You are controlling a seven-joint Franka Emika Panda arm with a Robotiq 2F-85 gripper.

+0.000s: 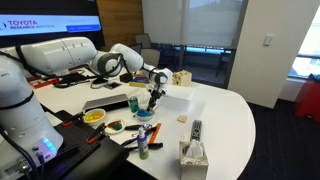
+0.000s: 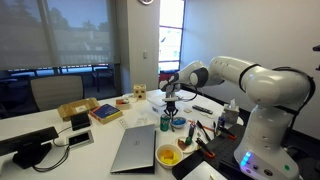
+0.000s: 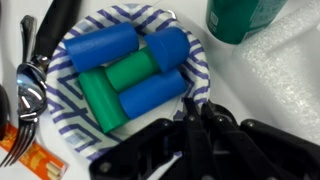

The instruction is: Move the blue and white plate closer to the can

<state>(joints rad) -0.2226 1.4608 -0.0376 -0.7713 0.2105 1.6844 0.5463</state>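
Observation:
My gripper holds the plate's rim in its fingers already, so next it will pull the plate away from the can (image 1: pixel 135 103) toward the spoons and dark utensils, then open to let it go.
The blue and white plate (image 3: pixel 66 118) has a striped rim and holds several blue and green cylinders (image 3: pixel 130 72). It fills the left of the wrist view. My gripper (image 3: pixel 193 112) is shut on the plate's rim at its near right edge. The dark green can (image 3: pixel 240 18) stands just beyond the plate at the top right, a small gap away. In both exterior views the gripper (image 1: pixel 153 99) (image 2: pixel 170 104) points down over the plate (image 1: pixel 147 115) (image 2: pixel 179 124), with the can (image 1: pixel 135 103) (image 2: pixel 165 122) right beside it.
Spoons and dark utensils (image 3: pixel 30 85) lie left of the plate. A white crinkled sheet (image 3: pixel 275 85) lies to the right. A white bowl (image 1: pixel 94 116), a slim blue bottle with a white top, a remote (image 1: pixel 196 128), a tissue box (image 1: pixel 192 153) and a laptop (image 2: pixel 135 148) stand around.

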